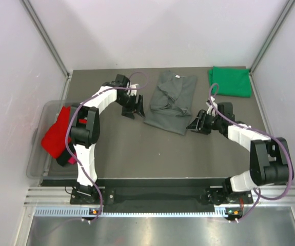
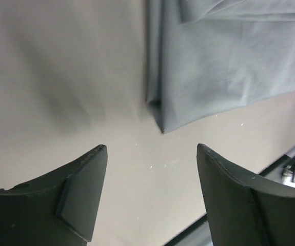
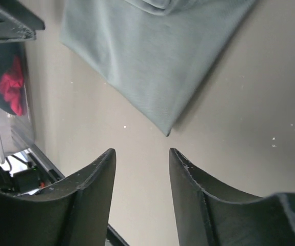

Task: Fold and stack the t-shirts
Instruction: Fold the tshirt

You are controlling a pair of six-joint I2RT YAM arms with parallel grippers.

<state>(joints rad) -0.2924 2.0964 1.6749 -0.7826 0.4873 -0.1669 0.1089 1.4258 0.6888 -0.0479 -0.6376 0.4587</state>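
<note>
I need to lower the open fingers of my right gripper down and to the left in the top view next, so that they go around the grey shirt's near corner (image 1: pixel 183 133) (image 3: pixel 167 129).
A dark grey t-shirt (image 1: pixel 170 102) lies partly folded and rumpled at the middle back of the table. A green t-shirt (image 1: pixel 230 81) lies folded at the back right corner. A red t-shirt (image 1: pixel 55 136) lies in the clear tub on the left. My left gripper (image 1: pixel 134 107) stands open just left of the grey shirt. In the left wrist view its jaws (image 2: pixel 151 148) hold nothing, with the shirt's corner (image 2: pixel 224 61) ahead of them. My right gripper (image 1: pixel 196 124) is open just right of the shirt's near corner (image 3: pixel 152 56), apart from it (image 3: pixel 141 152).
The clear plastic tub (image 1: pixel 39 164) sits at the table's left edge, with red and pink cloth (image 3: pixel 11 87) in it. White walls close the table in on three sides. Bare table lies between the grey shirt and the arm bases.
</note>
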